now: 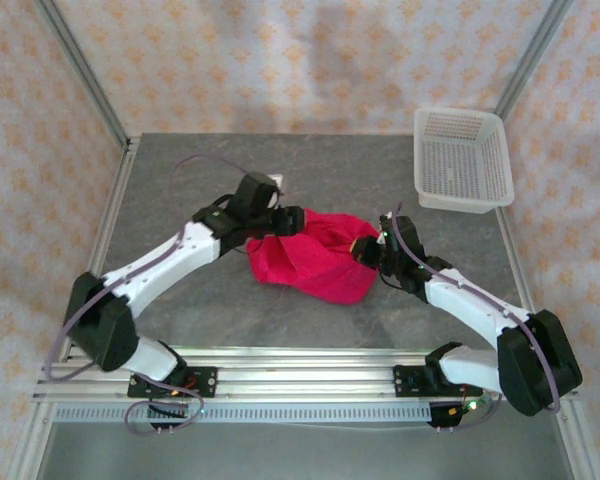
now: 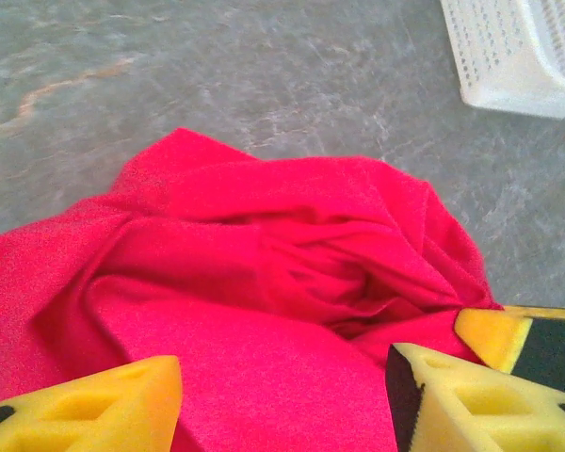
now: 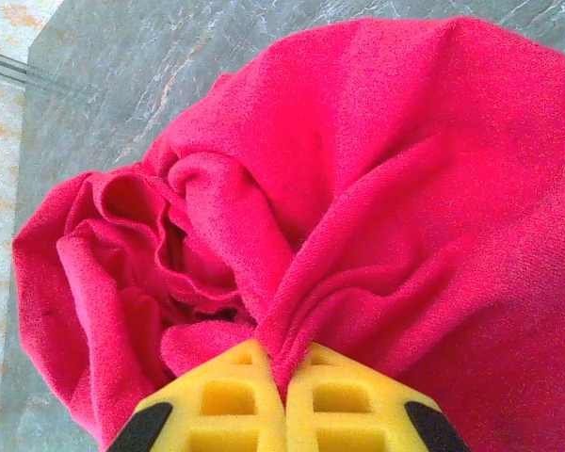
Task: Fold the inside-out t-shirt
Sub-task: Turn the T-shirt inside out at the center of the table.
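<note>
Next, my right gripper rises slightly outward with the pinched fold and opens its fingers to release it, as that cloth sits between the gripper's yellow fingers.
The inside-out t-shirt is a bright red bunched heap in the middle of the grey table. My left gripper is at the heap's upper left edge. In the left wrist view its jaws stand open, wide apart, with smooth red fabric lying between and below the yellow fingers. My right gripper is at the heap's right edge. In the right wrist view it is shut on a pinched fold of the t-shirt, and the cloth fans out in creases from the pads.
A white plastic mesh basket stands at the table's back right corner, its corner also seen from the left wrist. Bare grey tabletop surrounds the shirt. Metal frame posts and patterned walls close in the table.
</note>
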Action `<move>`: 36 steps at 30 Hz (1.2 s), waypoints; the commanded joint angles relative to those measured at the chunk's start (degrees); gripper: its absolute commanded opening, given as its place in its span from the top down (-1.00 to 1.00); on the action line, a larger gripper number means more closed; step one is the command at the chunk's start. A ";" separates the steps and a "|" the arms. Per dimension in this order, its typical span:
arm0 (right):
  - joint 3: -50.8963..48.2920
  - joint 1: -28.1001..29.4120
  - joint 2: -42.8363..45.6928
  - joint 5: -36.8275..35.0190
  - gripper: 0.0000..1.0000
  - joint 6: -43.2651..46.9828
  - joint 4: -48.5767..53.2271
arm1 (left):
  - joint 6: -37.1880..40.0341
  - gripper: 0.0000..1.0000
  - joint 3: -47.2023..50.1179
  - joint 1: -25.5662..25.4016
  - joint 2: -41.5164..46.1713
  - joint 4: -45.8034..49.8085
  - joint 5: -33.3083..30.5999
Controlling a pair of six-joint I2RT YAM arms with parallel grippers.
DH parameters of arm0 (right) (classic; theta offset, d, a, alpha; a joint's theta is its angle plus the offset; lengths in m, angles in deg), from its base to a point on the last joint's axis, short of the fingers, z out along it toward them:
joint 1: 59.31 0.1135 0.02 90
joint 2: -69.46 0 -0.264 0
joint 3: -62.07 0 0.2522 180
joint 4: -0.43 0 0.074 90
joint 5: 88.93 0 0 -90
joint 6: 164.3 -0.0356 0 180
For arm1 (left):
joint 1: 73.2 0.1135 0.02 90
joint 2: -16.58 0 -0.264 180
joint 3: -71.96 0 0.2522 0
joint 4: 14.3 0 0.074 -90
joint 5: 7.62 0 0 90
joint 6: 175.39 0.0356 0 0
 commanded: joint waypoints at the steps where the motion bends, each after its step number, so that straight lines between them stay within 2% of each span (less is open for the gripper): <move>1: 1.02 -0.08 1.33 0.86 1.00 1.28 -2.23 | 2.97 -0.21 -7.67 -1.68 -7.76 4.55 -3.08; 5: 0.83 -0.05 2.34 0.41 1.00 1.28 -1.59 | 3.55 -0.16 -16.28 -1.81 -16.61 10.65 -6.65; 9: 0.92 -0.09 3.03 -0.23 1.00 1.59 -0.69 | 3.33 -0.09 -20.08 -1.95 -19.72 13.71 -10.28; 16: 1.02 -0.09 2.80 -0.60 1.00 2.36 0.36 | 3.08 -0.16 -20.50 -2.08 -21.63 14.59 -9.69; 24: 1.78 -0.18 1.76 -0.37 1.00 1.72 -0.34 | 1.76 -0.09 -19.21 -2.21 -25.59 13.00 -8.63; 27: 2.23 -0.15 1.56 -0.42 1.00 1.61 -0.14 | 1.76 0.11 -19.78 -2.17 -26.54 13.33 -9.14; 29: 2.41 -0.17 1.65 -0.72 1.00 1.60 0.16 | 1.93 0.47 -20.62 -2.17 -26.92 14.65 -10.87; 31: 2.48 -0.27 1.76 -1.23 1.00 1.63 0.55 | 2.26 0.94 -22.37 -2.04 -26.95 16.83 -12.60; 32: 2.50 -0.27 1.84 -1.30 1.00 1.63 0.77 | 2.43 1.00 -23.51 -1.95 -26.74 18.06 -13.26; 36: 2.24 -0.36 2.95 -3.66 1.00 2.02 1.79 | 3.92 1.00 -31.45 -1.41 -24.02 24.39 -18.60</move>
